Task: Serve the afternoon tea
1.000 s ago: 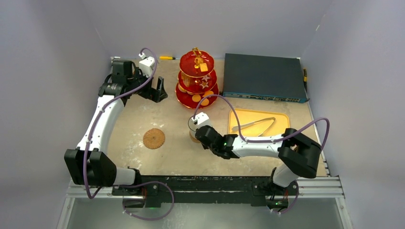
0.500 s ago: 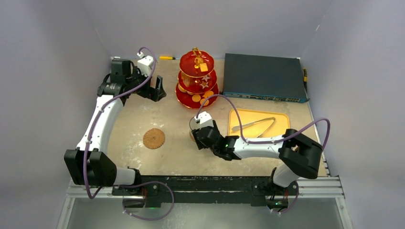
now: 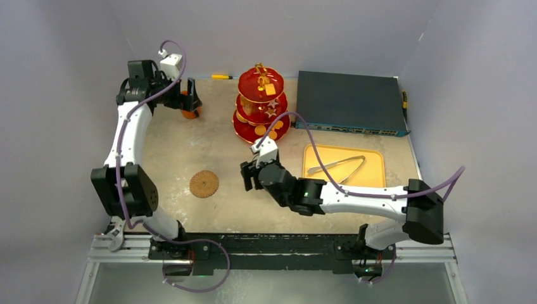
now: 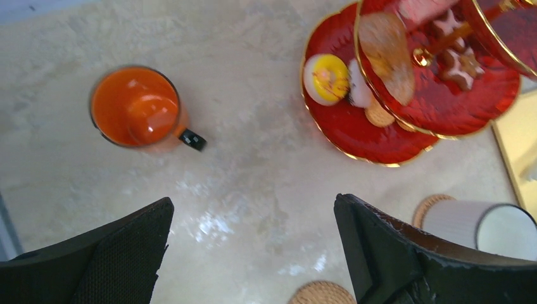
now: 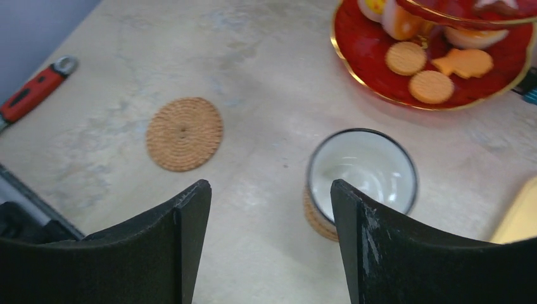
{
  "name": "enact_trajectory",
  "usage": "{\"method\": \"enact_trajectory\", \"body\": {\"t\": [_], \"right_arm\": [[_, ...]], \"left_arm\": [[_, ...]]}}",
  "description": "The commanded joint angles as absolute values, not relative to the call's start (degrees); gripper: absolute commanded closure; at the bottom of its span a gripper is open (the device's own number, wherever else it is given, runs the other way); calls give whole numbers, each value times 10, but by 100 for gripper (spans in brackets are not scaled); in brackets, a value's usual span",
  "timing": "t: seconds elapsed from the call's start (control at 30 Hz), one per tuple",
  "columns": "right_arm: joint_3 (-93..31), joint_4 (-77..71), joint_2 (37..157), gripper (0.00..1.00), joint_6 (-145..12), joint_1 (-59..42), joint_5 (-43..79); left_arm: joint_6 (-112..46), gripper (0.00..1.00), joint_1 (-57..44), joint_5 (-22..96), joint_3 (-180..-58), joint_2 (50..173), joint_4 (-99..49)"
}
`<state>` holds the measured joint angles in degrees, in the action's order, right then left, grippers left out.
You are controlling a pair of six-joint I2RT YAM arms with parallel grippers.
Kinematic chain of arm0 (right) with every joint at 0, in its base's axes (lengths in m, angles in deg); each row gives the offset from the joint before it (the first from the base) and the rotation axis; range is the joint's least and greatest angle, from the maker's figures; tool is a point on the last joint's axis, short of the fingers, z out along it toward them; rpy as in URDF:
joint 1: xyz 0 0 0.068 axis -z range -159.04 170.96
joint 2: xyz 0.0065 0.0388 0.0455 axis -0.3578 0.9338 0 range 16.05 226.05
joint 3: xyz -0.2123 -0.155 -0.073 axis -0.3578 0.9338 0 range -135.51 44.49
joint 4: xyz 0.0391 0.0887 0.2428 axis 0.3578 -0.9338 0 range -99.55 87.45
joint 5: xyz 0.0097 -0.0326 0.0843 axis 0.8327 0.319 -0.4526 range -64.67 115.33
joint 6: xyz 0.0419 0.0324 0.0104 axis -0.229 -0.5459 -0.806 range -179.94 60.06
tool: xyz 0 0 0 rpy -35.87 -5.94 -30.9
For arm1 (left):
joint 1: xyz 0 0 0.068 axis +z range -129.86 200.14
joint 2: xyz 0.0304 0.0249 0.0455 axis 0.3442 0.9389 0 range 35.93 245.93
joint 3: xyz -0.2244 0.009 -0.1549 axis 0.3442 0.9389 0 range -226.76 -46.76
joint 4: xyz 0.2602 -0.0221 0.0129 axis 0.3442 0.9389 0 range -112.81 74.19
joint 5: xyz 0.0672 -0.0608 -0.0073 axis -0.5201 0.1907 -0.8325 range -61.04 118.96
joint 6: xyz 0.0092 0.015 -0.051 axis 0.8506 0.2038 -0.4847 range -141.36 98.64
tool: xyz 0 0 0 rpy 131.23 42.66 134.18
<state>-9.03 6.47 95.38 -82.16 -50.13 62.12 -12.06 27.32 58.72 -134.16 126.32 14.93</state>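
Note:
The orange mug (image 4: 135, 107) has its opening facing up, so the robot's left gripper will next go down toward it and straddle the mug's rim on the side away from the red stand.
The red three-tier stand (image 3: 261, 104) with cookies and pastries stands at the back middle. An orange mug (image 4: 135, 107) sits on the table left of the stand (image 4: 411, 82). My left gripper (image 3: 190, 101) hangs open above it with nothing between the fingers. The white mug (image 5: 361, 174) stands upright on a woven coaster, just off my right gripper's right finger. The right gripper (image 5: 269, 190) is open and empty, over bare table beside the mug. In the top view my right wrist hides the white mug.
A second woven coaster (image 3: 204, 183) lies bare, left of the right gripper. The flat yellow tray (image 3: 344, 163) with metal tongs is at the right, with the dark box (image 3: 350, 103) behind it. A red-handled tool (image 5: 35, 92) lies near the table edge.
My right gripper opened, let go of the white mug on its coaster and drew back from it. The left arm swung toward the back left, uncovering the orange mug.

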Motion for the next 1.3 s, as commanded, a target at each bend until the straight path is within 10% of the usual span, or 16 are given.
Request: {"method": "enact_trajectory", "body": {"t": [0.0,0.37,0.6,1.03,1.27], "right_arm": [[-151,81,997,27,-807,-537,633],[-224,132,1134,32,-824,-544,567],[-204,130,1136,32,-833,-542,549],[-209,121,1174,29,-839,-528,532],[-236,139,1233,34,-821,-512,519]], "left_arm": [[-98,2,275,579,-1434,1341,108],[-40,25,296,500,-1607,1553,98],[-24,61,321,500,-1675,1636,106],[-4,63,322,526,-1701,1708,125],[-26,99,321,537,-1690,1716,112]]}}
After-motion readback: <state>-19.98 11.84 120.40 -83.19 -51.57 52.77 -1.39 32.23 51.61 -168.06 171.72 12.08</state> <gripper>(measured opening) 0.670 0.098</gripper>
